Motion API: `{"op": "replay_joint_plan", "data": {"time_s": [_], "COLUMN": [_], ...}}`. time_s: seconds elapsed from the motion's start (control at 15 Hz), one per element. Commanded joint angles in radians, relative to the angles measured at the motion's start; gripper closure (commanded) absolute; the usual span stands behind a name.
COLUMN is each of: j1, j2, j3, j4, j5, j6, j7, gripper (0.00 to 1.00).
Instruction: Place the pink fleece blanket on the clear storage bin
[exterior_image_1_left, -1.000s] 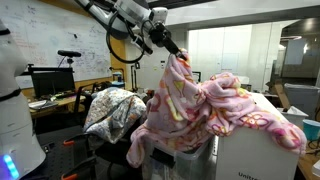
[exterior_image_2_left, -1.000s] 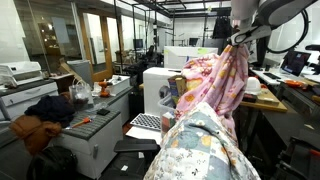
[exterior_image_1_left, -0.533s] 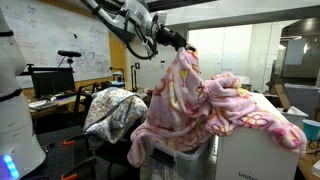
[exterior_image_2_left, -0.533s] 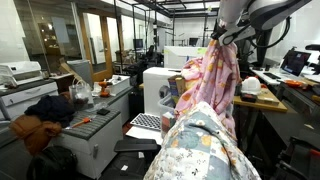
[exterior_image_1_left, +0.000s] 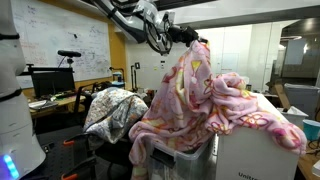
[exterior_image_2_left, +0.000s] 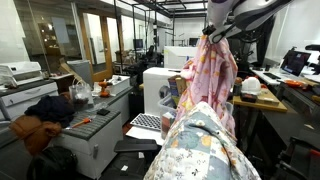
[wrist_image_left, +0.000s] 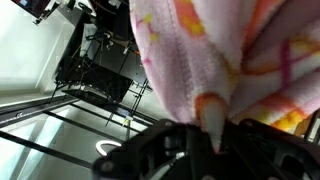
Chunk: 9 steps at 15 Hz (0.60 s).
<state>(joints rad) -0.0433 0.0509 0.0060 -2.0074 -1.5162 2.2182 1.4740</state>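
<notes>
The blanket hangs over the near end of the bin, so I will next move my gripper outward and up, then down, over the bin's edge by the white box, and let go.
The pink fleece blanket (exterior_image_1_left: 205, 105) hangs in a tall peak from my gripper (exterior_image_1_left: 196, 41), which is shut on its top fold. Its lower part spreads over the clear storage bin (exterior_image_1_left: 187, 163) and trails onto the white box beside it. Only a strip of the bin's whitish wall shows under the cloth. In an exterior view the blanket (exterior_image_2_left: 216, 75) drops straight down from the gripper (exterior_image_2_left: 210, 31). The wrist view is half filled by the blanket (wrist_image_left: 230, 60), with a pinched fold running down between the dark fingers (wrist_image_left: 165, 140) of the gripper (wrist_image_left: 211, 140).
A grey-white patterned blanket (exterior_image_1_left: 114, 110) lies over a chair and fills the foreground (exterior_image_2_left: 200, 150). A large opaque white box (exterior_image_1_left: 262, 153) stands beside the bin. Desks with monitors (exterior_image_1_left: 50, 82), a metal cabinet (exterior_image_2_left: 90, 125) and a white machine (exterior_image_2_left: 158, 88) stand around.
My gripper has carried the blanket's top higher and sideways, towards the white box in the exterior view showing the whiteboard. The cloth now peaks over the bin.
</notes>
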Motion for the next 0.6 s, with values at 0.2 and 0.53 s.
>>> {"op": "replay_joint_plan", "data": {"time_s": [0.2, 0.53], "j1": [0.021, 0.021], "j2": [0.075, 0.128], "j3": [-0.011, -0.017], "j4": [0.144, 0.215], "j5": [-0.119, -0.146], "j6": [-0.218, -0.328], "j7": [0.026, 0.018], "gripper": [0.99, 0.99]}}
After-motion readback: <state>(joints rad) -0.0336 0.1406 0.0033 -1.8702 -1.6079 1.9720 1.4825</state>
